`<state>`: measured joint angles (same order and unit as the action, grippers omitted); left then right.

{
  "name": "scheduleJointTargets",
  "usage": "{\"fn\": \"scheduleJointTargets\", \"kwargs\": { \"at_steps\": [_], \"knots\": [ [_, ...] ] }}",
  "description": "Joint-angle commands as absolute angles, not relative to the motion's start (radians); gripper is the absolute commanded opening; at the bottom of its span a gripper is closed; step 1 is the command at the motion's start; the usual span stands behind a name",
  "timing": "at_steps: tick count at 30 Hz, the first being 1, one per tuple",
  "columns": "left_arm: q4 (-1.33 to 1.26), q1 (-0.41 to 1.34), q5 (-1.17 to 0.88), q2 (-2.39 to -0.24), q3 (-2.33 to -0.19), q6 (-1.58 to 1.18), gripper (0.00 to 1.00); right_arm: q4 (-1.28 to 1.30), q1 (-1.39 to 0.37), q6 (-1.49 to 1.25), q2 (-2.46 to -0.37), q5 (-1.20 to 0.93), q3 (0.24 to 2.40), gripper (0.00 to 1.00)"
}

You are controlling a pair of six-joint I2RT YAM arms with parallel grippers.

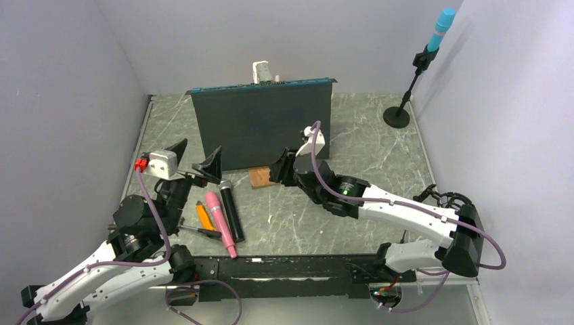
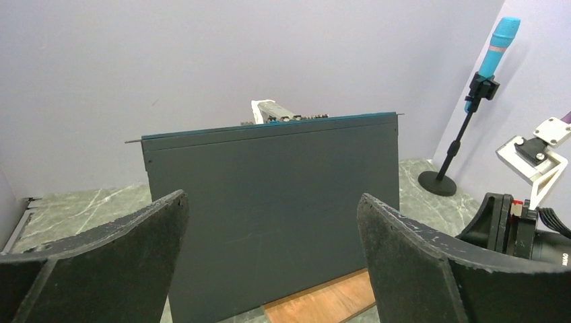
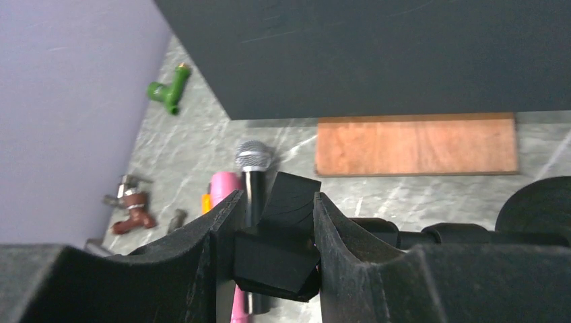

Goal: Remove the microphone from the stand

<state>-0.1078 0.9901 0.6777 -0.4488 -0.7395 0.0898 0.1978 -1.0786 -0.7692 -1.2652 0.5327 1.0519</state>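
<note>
My right gripper should carry the held stand right in the top view and release it on clear tabletop by the side (image 1: 390, 176).
A blue microphone (image 1: 443, 28) sits in the clip of a black stand (image 1: 408, 91) at the far right corner; both also show in the left wrist view, microphone (image 2: 497, 46) and stand (image 2: 458, 138). My left gripper (image 1: 195, 161) is open and empty at the near left, facing the dark panel, its jaws wide apart (image 2: 273, 202). My right gripper (image 1: 281, 169) is well above the middle of the table, far from the stand. It is shut on a small black angular piece (image 3: 286, 232).
A dark upright panel (image 1: 260, 125) stands mid-table with a white object (image 1: 262, 71) behind it. A wooden block (image 1: 260, 177) lies at its foot. A pink microphone (image 1: 222, 220), a black microphone (image 1: 230, 210) and an orange tool (image 1: 204, 215) lie near left. A green fitting (image 3: 168, 91) and a valve (image 3: 131, 205) lie by the left wall.
</note>
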Motion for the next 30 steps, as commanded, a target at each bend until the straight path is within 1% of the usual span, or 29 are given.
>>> {"fn": "scheduleJointTargets", "kwargs": {
  "at_steps": [1,8,12,19,23,26,30],
  "knots": [
    [-0.109,0.994,0.634,-0.475,-0.753,0.067,0.98,0.122,-1.081,-0.788,-1.227,0.431,0.991,0.0],
    [-0.052,0.996,0.537,-0.562,-0.795,0.043,0.99,-0.044,-1.047,-0.852,-1.085,0.283,0.83,0.0],
    [-0.031,0.996,0.474,-0.605,-0.811,0.04,0.99,-0.047,-0.974,-0.909,-1.018,0.16,0.793,0.0],
    [-0.002,0.996,0.334,-0.696,-0.853,0.011,0.99,-0.245,-0.831,-1.037,-0.938,-0.083,0.623,0.0],
    [0.069,1.0,0.242,-0.754,-0.907,-0.107,0.99,-0.343,-0.759,-1.104,-0.896,-0.189,0.529,0.0],
    [0.137,1.0,0.122,-0.82,-0.961,-0.218,0.99,-0.295,-0.715,-1.112,-0.829,-0.202,0.495,0.0],
    [0.144,1.0,0.011,-0.865,-0.944,-0.354,0.99,-0.166,-0.643,-1.079,-0.748,-0.184,0.462,0.0]
  ]
}}
